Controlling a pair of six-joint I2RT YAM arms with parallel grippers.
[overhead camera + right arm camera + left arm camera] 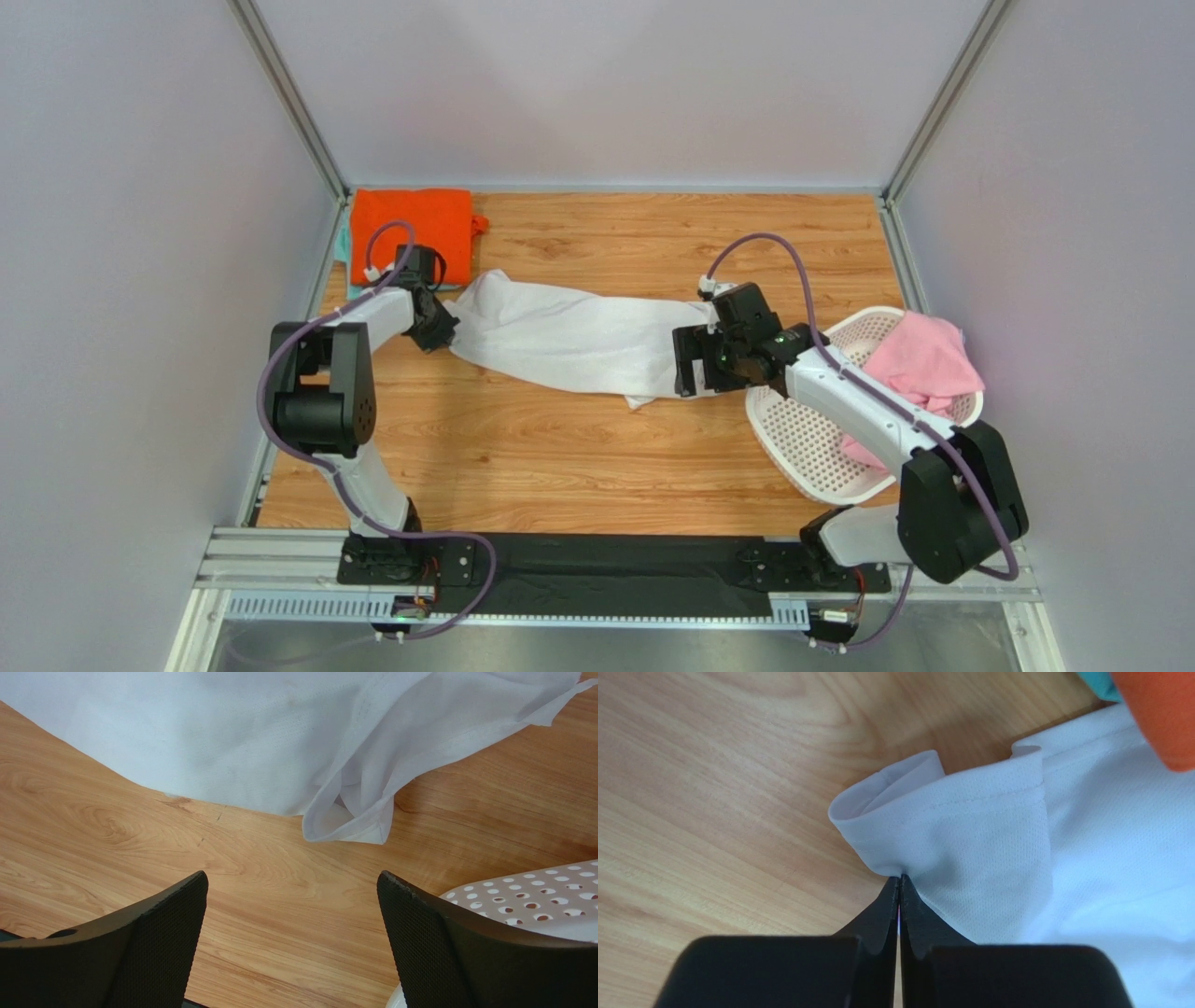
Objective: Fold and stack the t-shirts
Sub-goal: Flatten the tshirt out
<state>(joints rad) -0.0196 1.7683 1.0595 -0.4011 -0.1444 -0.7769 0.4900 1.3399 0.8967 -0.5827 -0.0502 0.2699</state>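
Note:
I need to lower the fingers of my right gripper around the white t-shirt's near corner by the basket (347, 824), which is below it, because my left gripper is pinching the opposite end.
A large white t-shirt (568, 336) lies stretched out across the middle of the wooden table. My left gripper (436, 325) is shut on its left end; the left wrist view shows the jaws (900, 880) pinching a hemmed fold of the white cloth (962, 840). My right gripper (690, 364) is open and empty just past the shirt's right end; the right wrist view shows the cloth's corner (351, 822) a little ahead of the fingers (175, 910). A folded orange t-shirt (411, 224) lies at the back left on a teal one (342, 241). A pink t-shirt (919, 361) sits in the basket.
A white perforated laundry basket (828, 448) stands upright at the right, under my right arm; its rim shows in the right wrist view (533, 892). Grey walls close in the table at the back and sides.

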